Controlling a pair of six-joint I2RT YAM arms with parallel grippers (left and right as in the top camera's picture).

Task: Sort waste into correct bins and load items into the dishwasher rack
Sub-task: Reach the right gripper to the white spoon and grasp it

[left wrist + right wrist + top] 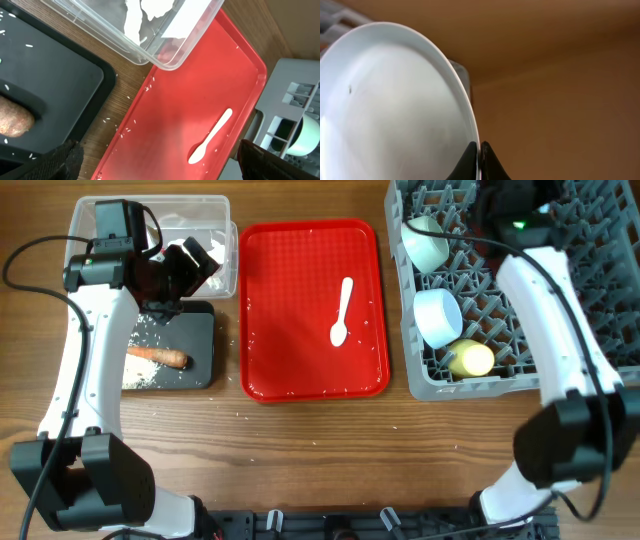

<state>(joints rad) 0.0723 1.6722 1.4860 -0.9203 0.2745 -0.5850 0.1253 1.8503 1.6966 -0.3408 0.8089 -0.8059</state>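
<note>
My right gripper carries the pale plate down toward the bowls' side next, then lets go of the plate's rim among the dishwasher rack's far wires (474,214).
My left gripper (170,167) is open and empty, hovering over the gap between the clear bin (225,240) and the black bin (200,370). The clear bin holds white tissue (145,15). The black bin holds the carrot-like stick (158,357) and rice (140,375). The white spoon (342,310) lies on the red tray (270,370). My right gripper (480,150) is shut on the rim of the pale plate (395,110), at the back of the grey rack (600,330). The rack holds two bowls (425,242) (437,315) and the yellow cup (470,360). The red wrapper and brown lump are not visible.
The red tray (175,100) sits between the bins and the rack, with a few stray rice grains on it. More grains lie on the wood beside it. In the overhead view the right arm spans the rack's middle and hides the plate and gripper.
</note>
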